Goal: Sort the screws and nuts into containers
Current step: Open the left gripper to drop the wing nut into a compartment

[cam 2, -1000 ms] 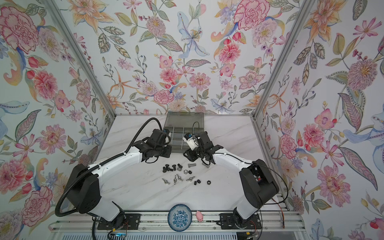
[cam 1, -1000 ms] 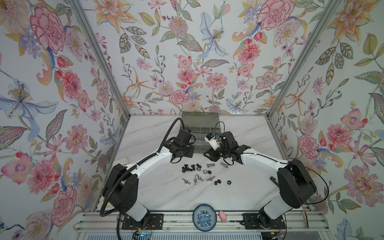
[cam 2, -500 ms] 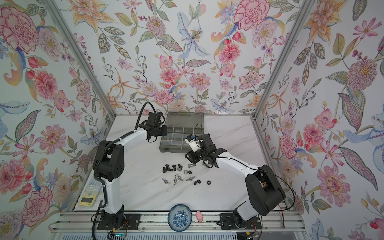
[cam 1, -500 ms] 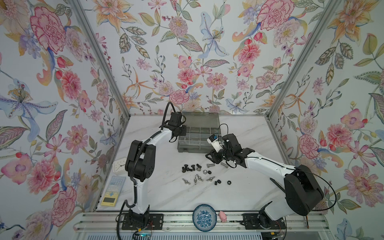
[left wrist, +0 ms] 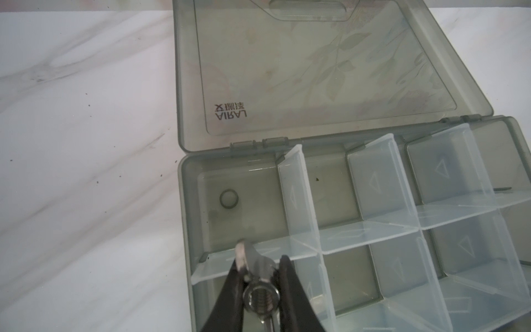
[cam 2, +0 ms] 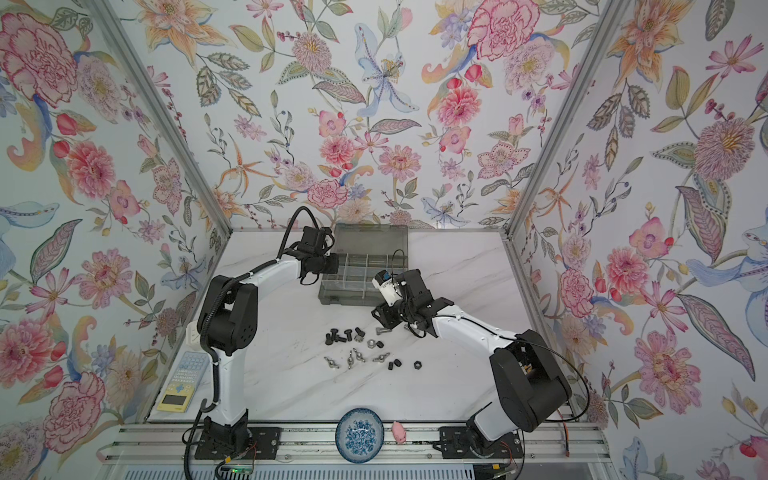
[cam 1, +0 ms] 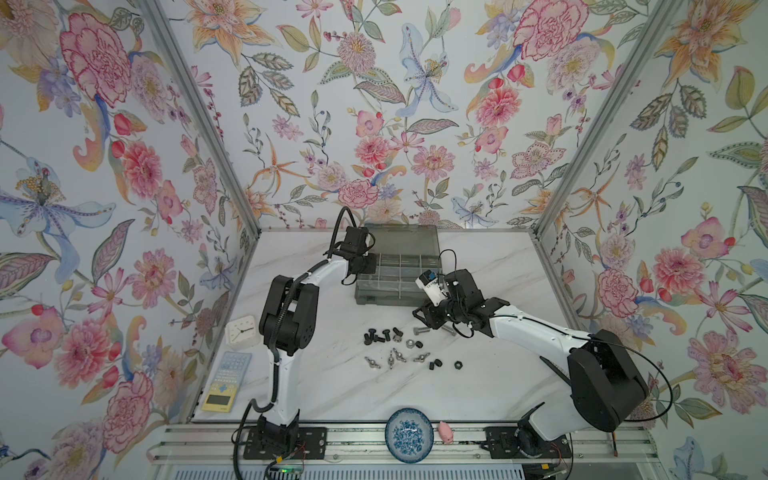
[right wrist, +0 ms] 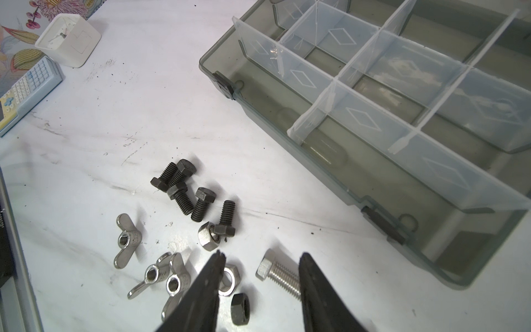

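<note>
I will move my left gripper down into the end section of the organizer box, on the near side of the ring's divider, and let go, because the silver wing nut is hanging above that section.
My left gripper [left wrist: 262, 260] is shut on a silver wing nut [left wrist: 260, 284]. It hangs over the left end of the grey organizer box [left wrist: 186, 218], whose lid [left wrist: 316, 72] stands open. In both top views the left gripper [cam 1: 368, 262] [cam 2: 330, 262] sits at that end of the box [cam 1: 386, 297]. My right gripper [right wrist: 261, 255] [cam 1: 422, 313] is open and low over the loose pile, astride a silver screw [right wrist: 278, 274]. Black screws [right wrist: 184, 186] [cam 1: 380, 336], wing nuts [right wrist: 128, 238] [cam 1: 392, 357], silver hex nuts [right wrist: 208, 236] and black nuts [right wrist: 240, 309] lie on the marble.
A white cube clock [cam 1: 241, 331] and a calculator [cam 1: 226, 380] lie at the table's left edge. A blue-and-white bowl [cam 1: 409, 434] and a small pink object [cam 1: 446, 432] sit on the front rail. Three black nuts [cam 1: 435, 365] lie right of the pile.
My left gripper has gone from beside the pile up to the box's left end, carrying the wing nut. The right gripper has barely moved.
</note>
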Controlling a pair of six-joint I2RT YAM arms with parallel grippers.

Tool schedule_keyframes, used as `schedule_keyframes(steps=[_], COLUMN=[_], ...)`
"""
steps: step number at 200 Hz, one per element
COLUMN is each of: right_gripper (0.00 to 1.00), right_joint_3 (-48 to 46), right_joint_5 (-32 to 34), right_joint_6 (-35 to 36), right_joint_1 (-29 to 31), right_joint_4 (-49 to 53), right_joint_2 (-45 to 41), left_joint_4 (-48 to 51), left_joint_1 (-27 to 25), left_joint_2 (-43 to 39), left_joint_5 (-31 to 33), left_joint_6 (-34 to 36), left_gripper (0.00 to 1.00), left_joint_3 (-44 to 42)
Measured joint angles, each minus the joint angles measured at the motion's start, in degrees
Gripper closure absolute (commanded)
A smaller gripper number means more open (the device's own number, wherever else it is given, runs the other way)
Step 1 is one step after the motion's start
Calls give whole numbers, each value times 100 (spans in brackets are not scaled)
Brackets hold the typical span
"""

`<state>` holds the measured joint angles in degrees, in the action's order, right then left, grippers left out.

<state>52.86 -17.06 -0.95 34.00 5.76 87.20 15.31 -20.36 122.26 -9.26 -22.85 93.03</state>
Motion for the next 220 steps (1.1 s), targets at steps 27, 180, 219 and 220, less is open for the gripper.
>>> schedule_keyframes(steps=[27, 180, 219, 220], right_gripper=[54, 52, 51, 51], right_joint_3=[-2, -2, -2, -2], right_joint_5=[0, 17, 17, 17], right_joint_6=[0, -42, -42, -42], right_joint_1=[0, 4, 4, 4], right_joint_4=[0, 0, 0, 0], right_joint_2=[0, 0, 0, 0], left_joint_4=[-2, 4, 57, 61], left_joint_1=[0, -7, -44, -46], left_joint_2=[0, -271, -625, -640], left_joint_5=[2, -4, -81, -83], left_joint_6=[63, 146, 223, 223], left_gripper=[100, 65, 53, 53], left_joint_3=[-13, -481, -481, -481])
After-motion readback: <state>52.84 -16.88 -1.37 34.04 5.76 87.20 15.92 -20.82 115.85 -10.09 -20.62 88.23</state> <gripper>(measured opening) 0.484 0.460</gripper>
